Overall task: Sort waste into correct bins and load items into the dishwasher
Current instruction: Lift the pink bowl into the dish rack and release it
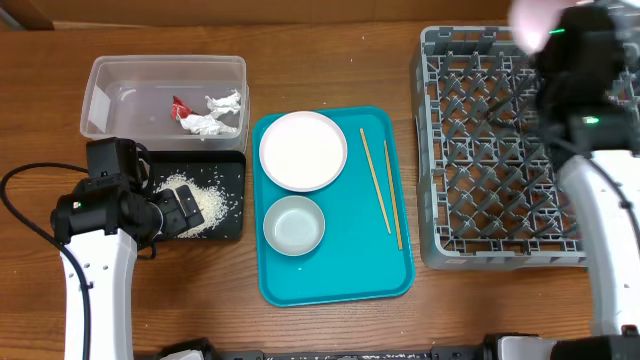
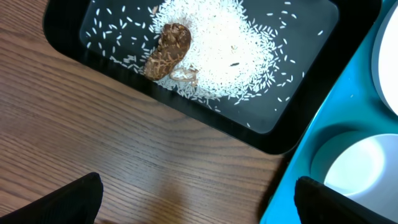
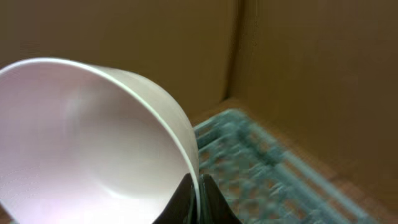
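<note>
I will turn my right gripper and move it to the right in the overhead view next, then lower the bowl onto the pegs of the grey dish rack (image 1: 490, 150).
My right gripper (image 3: 198, 202) is shut on the rim of a pink bowl (image 3: 81, 143), held tilted in the air over the back edge of the grey dish rack (image 1: 490, 150). The bowl shows as a pale blur (image 1: 535, 18) in the overhead view. My left gripper (image 2: 199, 199) hangs open and empty over bare wood just in front of the black tray (image 2: 292, 134), which holds scattered rice (image 2: 230, 50) and a brown food scrap (image 2: 168, 50). The clear tub (image 1: 100, 90) holds a red wrapper (image 1: 180, 107) and white tissue (image 1: 215, 115).
Between the bins and the rack lies a teal tray (image 1: 340, 275). On it are a white plate (image 1: 303, 150), a white bowl (image 1: 294, 224) and two wooden chopsticks (image 1: 380, 185). A black cable (image 1: 20, 215) loops left of my left arm.
</note>
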You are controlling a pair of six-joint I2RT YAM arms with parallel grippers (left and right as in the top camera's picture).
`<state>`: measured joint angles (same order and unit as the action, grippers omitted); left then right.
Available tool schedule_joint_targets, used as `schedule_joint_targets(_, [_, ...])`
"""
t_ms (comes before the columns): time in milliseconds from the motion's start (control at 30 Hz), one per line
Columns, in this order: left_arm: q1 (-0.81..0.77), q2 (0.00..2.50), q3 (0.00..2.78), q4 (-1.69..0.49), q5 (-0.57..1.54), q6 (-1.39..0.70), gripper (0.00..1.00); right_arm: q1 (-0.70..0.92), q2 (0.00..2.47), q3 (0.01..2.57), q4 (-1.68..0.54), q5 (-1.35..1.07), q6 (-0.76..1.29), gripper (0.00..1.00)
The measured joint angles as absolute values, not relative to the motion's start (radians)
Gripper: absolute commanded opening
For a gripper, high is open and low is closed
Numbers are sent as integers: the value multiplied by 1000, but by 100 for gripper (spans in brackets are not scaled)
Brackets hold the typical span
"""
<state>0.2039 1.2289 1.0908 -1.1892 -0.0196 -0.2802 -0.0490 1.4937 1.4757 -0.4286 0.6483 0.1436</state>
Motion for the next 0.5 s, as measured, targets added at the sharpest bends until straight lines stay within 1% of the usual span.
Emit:
schedule_joint_targets(67, [204, 1229, 1091, -1190, -20, -280, 100, -119, 1506, 1476, -376, 662, 92, 4])
schedule_joint_targets(167, [204, 1229, 1091, -1191, -19, -280, 100, -184, 1540, 1476, -281, 669, -10, 4])
schedule_joint_targets(233, [204, 1229, 1091, -1191, -20, -280, 100, -239, 1594, 1477, -205, 678, -127, 4])
schedule_joint_targets(333, [204, 1229, 1091, -1190, -19, -280, 100, -289, 1676, 1477, -146, 706, -329, 4])
schedule_joint_targets(400, [204, 1229, 1091, -1190, -20, -280, 100, -316, 1752, 1477, -132, 764, -437, 4])
schedule_joint_targets(500, [204, 1229, 1091, -1190, -20, -280, 100, -328, 1819, 1477, -155, 835, -468, 4])
